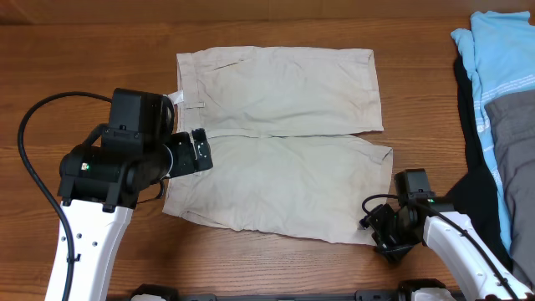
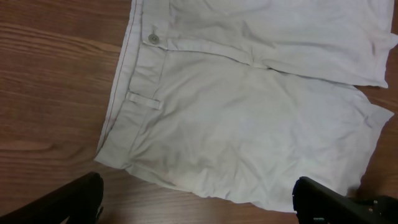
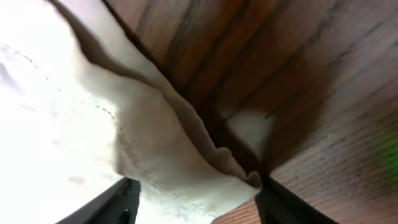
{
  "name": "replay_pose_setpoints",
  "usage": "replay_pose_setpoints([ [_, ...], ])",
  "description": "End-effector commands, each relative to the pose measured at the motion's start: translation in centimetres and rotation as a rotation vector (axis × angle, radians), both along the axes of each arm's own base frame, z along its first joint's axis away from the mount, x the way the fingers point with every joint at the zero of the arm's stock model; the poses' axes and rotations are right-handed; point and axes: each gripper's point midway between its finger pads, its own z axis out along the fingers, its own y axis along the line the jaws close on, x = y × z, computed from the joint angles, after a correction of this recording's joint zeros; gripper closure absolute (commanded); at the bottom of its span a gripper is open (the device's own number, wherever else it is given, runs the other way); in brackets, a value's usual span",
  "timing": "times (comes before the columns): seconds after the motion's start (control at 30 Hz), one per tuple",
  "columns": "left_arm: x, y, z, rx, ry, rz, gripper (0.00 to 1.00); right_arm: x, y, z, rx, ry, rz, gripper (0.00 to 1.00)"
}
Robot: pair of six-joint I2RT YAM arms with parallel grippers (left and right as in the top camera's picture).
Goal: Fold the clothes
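The near hem corner already has my right gripper at it, so my left gripper will next lower back onto the waistband's near corner (image 1: 174,207) (image 2: 114,157) and turn slightly.
The clothes, a pair of khaki shorts (image 1: 280,180), lie flat on the wooden table with the waistband to the left and both legs running right. My left gripper (image 1: 199,151) hovers open over the waistband's near end. In the left wrist view its two fingers stand wide apart over the near edge of the shorts (image 2: 249,124), with nothing between them. My right gripper (image 1: 380,232) is at the near right hem corner. The right wrist view shows that stitched corner of the shorts (image 3: 186,180) lying between the spread fingers (image 3: 121,202), which do not pinch it.
A pile of other garments sits at the right edge: a light blue striped one (image 1: 497,50), a grey one (image 1: 514,125) and a black one (image 1: 475,180). Bare wood table (image 1: 84,58) surrounds the shorts.
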Motion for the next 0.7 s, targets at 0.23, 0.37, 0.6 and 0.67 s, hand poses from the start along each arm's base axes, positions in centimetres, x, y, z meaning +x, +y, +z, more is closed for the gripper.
replay_pose_setpoints([
  [0.23,-0.02,0.08,-0.12,0.003,0.005,0.008,0.0,0.17,-0.33,-0.31,-0.024,-0.012,0.009,0.69],
  [0.37,-0.02,0.08,-0.12,0.003,0.005,0.007,0.0,0.18,-0.28,-0.29,-0.021,-0.013,0.01,0.73],
  [0.6,-0.02,0.08,-0.12,0.003,0.005,0.007,0.0,0.16,-0.28,-0.29,-0.021,-0.013,0.012,0.96],
  [0.67,-0.02,0.08,-0.12,0.003,0.005,0.008,0.0,0.16,-0.28,-0.29,-0.021,-0.013,0.012,0.96],
])
